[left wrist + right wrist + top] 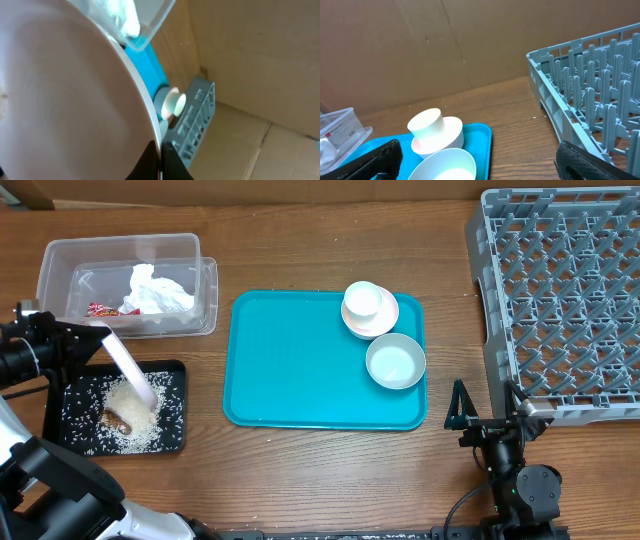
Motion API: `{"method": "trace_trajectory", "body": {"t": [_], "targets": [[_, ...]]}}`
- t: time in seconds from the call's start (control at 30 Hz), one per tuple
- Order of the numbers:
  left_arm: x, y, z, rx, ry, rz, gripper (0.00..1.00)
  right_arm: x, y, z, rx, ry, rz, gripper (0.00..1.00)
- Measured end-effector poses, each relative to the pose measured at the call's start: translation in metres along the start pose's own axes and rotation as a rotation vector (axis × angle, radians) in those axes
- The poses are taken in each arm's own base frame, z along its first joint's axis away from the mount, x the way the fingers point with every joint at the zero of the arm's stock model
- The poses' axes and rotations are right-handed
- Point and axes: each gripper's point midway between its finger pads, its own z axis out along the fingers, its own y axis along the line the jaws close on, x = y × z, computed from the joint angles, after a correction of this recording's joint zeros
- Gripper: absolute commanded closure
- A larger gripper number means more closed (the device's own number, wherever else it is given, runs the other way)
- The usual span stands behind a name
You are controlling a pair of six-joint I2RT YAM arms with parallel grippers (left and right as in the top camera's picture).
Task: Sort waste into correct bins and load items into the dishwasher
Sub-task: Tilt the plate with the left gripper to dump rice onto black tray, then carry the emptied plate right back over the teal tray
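My left gripper should swing to the right in the overhead view and lower the plate point(131, 372) flat. It should release the plate on the teal tray's bare part point(282, 362), which is free of dishes.
My left gripper point(99, 334) is shut on the rim of the round white plate point(131, 372), which tilts steeply over the black tray point(175, 375). White rice crumbs and a brownish food scrap point(118, 419) lie in that tray. The plate point(75, 90) fills the left wrist view, pinched between the left gripper point(161, 146) fingers. A crumpled napkin point(155, 290) and a red wrapper point(100, 308) lie in the clear tub point(60, 260). My right gripper point(487, 410) stands open and empty beside the dish rack point(560, 290). Its jaws point(480, 165) frame the white bowl point(447, 165) and the white cup point(426, 122) on the pink dish point(451, 134).
The teal tray point(290, 370) lies mid-table with the cup point(361, 299) on the pink dish point(385, 322) and the bowl point(395, 362) at its right side. Bare wood lies between the tray and the rack. A cardboard wall stands behind the table.
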Motion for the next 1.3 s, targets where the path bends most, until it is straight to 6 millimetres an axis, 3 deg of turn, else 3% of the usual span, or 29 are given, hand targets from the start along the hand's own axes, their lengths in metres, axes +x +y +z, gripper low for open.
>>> {"method": "trace_trajectory", "body": {"t": [0.1,0.87,1.07,1.3], "targets": [[-0.009,-0.001,-0.001,0.003,-0.031,0.038,0.96,0.000,0.000,0.000,0.000,0.000,0.000,0.00],[0.015,0.001,-0.002,0.016,0.051,0.004,0.96,0.000,0.000,0.000,0.000,0.000,-0.001,0.00],[0.039,-0.004,0.001,0.020,0.135,-0.029,0.96,0.000,0.000,0.000,0.001,0.001,-0.001,0.00],[0.076,-0.028,0.042,-0.002,0.293,0.110,0.96,0.000,0.000,0.000,0.000,0.000,0.000,0.00]]}}
